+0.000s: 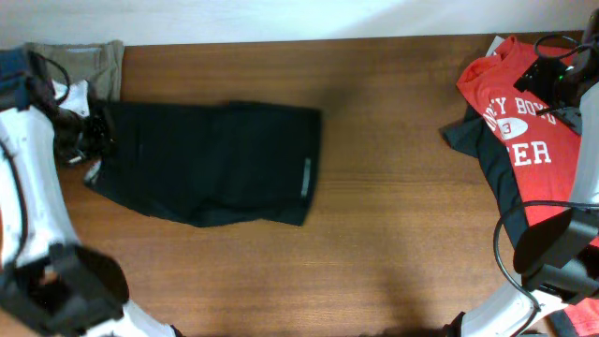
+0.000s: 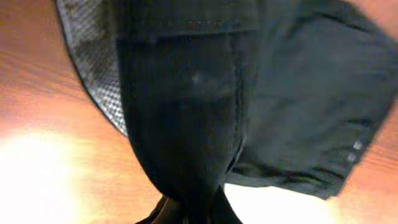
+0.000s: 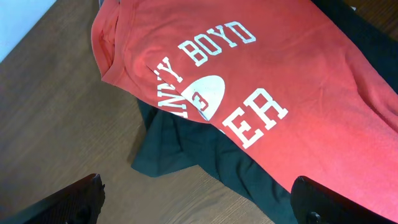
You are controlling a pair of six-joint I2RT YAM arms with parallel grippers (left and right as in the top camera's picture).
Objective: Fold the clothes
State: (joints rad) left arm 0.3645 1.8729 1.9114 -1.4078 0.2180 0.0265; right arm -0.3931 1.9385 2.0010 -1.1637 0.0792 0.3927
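Note:
My left gripper carries the held edge toward the right in the overhead view next, over the shorts' opposite end (image 1: pixel 290 168), since the black fabric still lies spread wide.
Black shorts (image 1: pixel 215 161) lie folded flat on the wooden table (image 1: pixel 393 225), left of centre. My left gripper (image 1: pixel 94 140) is shut on their left edge; in the left wrist view the black fabric (image 2: pixel 205 112) rises out of the jaws (image 2: pixel 199 214) and a mesh lining shows at the upper left. A red T-shirt with white lettering (image 1: pixel 524 131) lies at the right over a dark garment (image 1: pixel 487 154). My right gripper (image 1: pixel 562 80) hovers open above them; the right wrist view shows the red shirt (image 3: pixel 261 81) and the dark garment (image 3: pixel 205 155) between its fingers (image 3: pixel 199 202).
A khaki garment (image 1: pixel 89 61) and a white item (image 1: pixel 73 94) lie at the back left corner. Black cables run over the red shirt near the right arm. Bare wood lies between the shorts and the red shirt.

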